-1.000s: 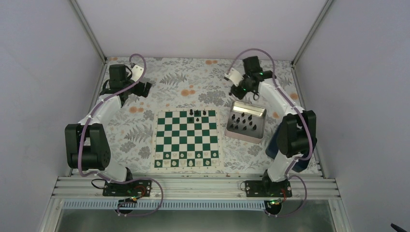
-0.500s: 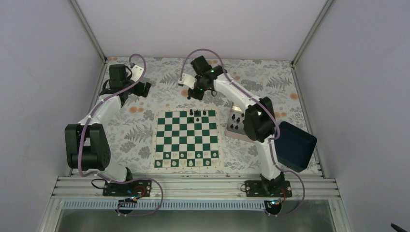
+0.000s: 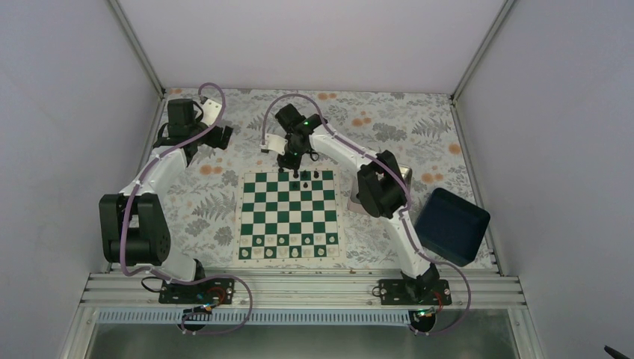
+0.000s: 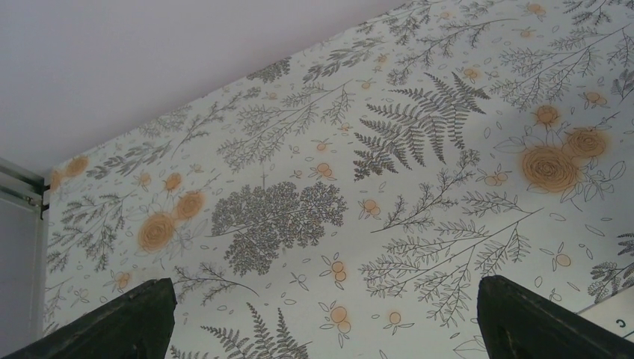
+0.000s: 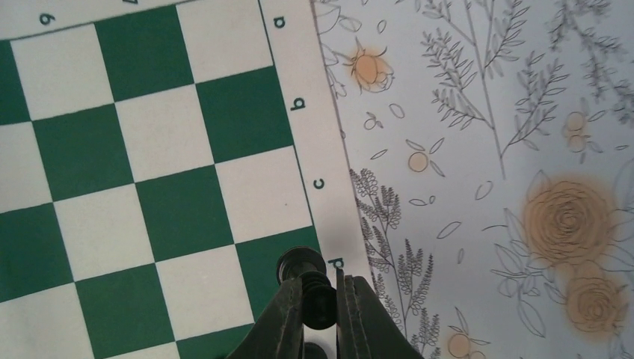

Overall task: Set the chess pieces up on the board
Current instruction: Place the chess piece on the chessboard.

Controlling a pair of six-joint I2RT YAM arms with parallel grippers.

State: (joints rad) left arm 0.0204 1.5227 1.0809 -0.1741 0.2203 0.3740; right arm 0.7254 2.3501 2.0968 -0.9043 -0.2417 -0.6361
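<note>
Next, the right gripper comes back down onto the green edge square beside letter d [image 3: 283, 177] [image 5: 266, 268] and releases the piece, as that square lies below and back from its fingertips.
The green and white board [image 3: 288, 215] lies in the middle of the table. A few black chess pieces [image 3: 306, 176] stand on its far rows and small white pieces [image 3: 295, 250] line its near rows. My right gripper [image 3: 287, 162] hangs over the board's far edge, shut on a black chess piece [image 5: 314, 288]. In the right wrist view [image 5: 320, 286] the piece's base is just above a green edge square beside the letter d of the board [image 5: 149, 149]. My left gripper [image 3: 217, 137] is open and empty over the tablecloth far left of the board; its dark fingertips [image 4: 119, 321] frame only cloth.
A silvery tray [image 3: 404, 175] right of the board is mostly hidden under my right arm. A dark blue box [image 3: 452, 226] sits at the near right. Metal frame posts and grey walls bound the flowered tablecloth [image 3: 224, 202].
My right arm has swung left from above the tray to the board's far edge, carrying a black piece. The dark blue box came into view. The left arm has not moved.
</note>
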